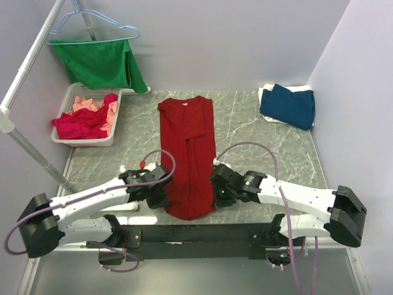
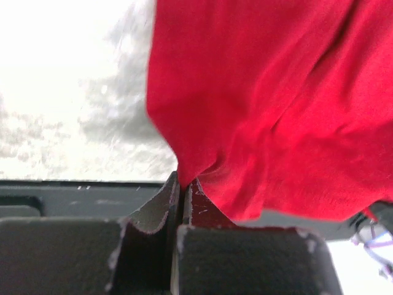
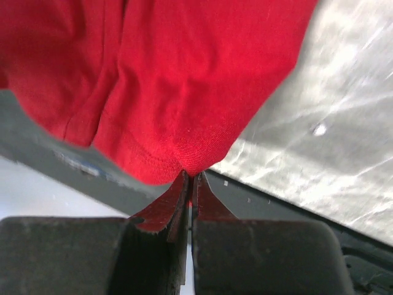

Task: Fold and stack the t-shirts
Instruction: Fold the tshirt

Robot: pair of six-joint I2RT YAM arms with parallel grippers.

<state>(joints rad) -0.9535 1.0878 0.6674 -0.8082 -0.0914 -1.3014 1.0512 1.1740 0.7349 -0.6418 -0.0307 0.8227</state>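
Note:
The hem corner goes outward over the deep-red t-shirt in my left gripper next, released on the t-shirt's edge short of the collar (image 1: 167, 140), since the folded t-shirt is still long.
The large deep-red t-shirt (image 1: 189, 153) lies on the table folded into a long narrow strip, collar at the far end. My left gripper (image 1: 164, 198) is shut on the near left corner of its hem (image 2: 184, 172). My right gripper (image 1: 216, 195) is shut on the near right corner of the hem (image 3: 191, 165). A folded dark blue t-shirt (image 1: 288, 106) lies on a white one (image 1: 265, 93) at the far right. Crimson (image 1: 80, 125) and salmon-pink (image 1: 89, 103) shirts fill a white basket (image 1: 86, 140) at the far left.
A green garment (image 1: 101, 64) on a light-blue wire hanger (image 1: 92, 23) hangs from a white rack (image 1: 18, 86) at the back left. The grey marble tabletop (image 1: 258, 153) ends at a black rail (image 1: 196, 232) at the near edge, between the arm bases.

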